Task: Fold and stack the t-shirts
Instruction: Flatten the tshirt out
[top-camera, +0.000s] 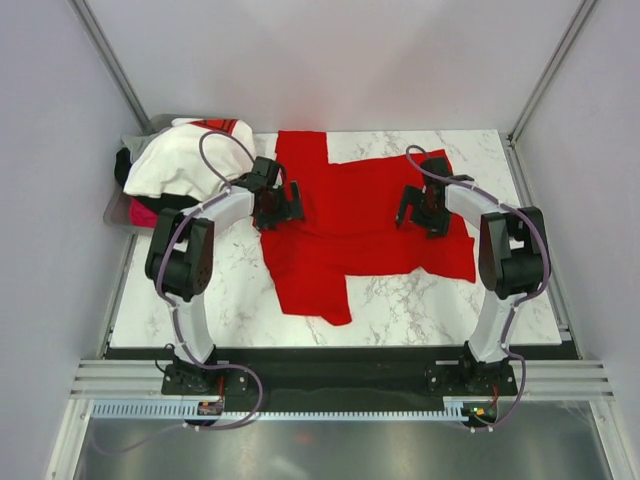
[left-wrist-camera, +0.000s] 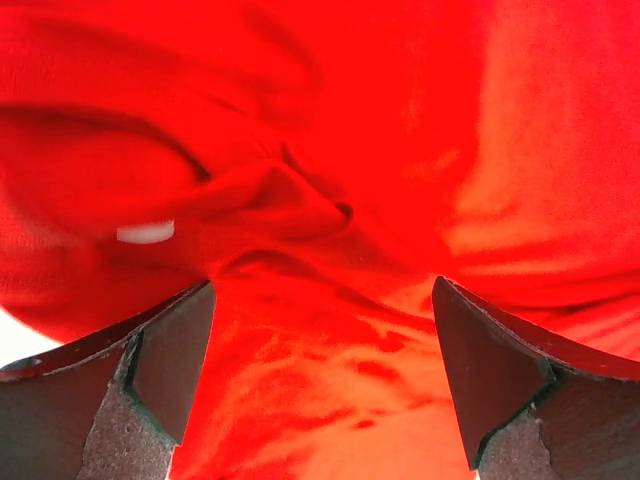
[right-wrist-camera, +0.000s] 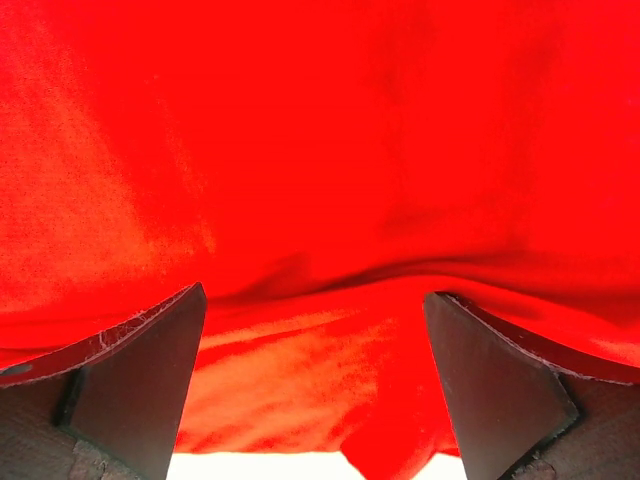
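The near sleeve's pile-side corner (top-camera: 284, 311) comes next, and my left gripper moves back and down onto it.
A bright red t-shirt (top-camera: 350, 225) lies spread and rumpled over the marble table (top-camera: 400, 300). My left gripper (top-camera: 278, 205) hovers low over the shirt's left side, jaws wide open. In the left wrist view the red cloth (left-wrist-camera: 330, 120) fills the picture, with a bunched fold and a small white label (left-wrist-camera: 145, 232); nothing is pinched in the left gripper (left-wrist-camera: 320, 380). My right gripper (top-camera: 420, 212) stands open over the shirt's right part. In the right wrist view the red cloth (right-wrist-camera: 320, 150) lies flat under the right gripper (right-wrist-camera: 315, 390), near a hem. A white t-shirt (top-camera: 185, 155), a black one (top-camera: 123, 165) and a pink one (top-camera: 145, 212) are piled at the back left.
The pile of shirts rests on a grey tray (top-camera: 113, 208) at the table's left edge. White walls and metal posts close in the back and sides. Bare marble (top-camera: 190, 310) shows in front of the red shirt and at the back right corner (top-camera: 470, 150).
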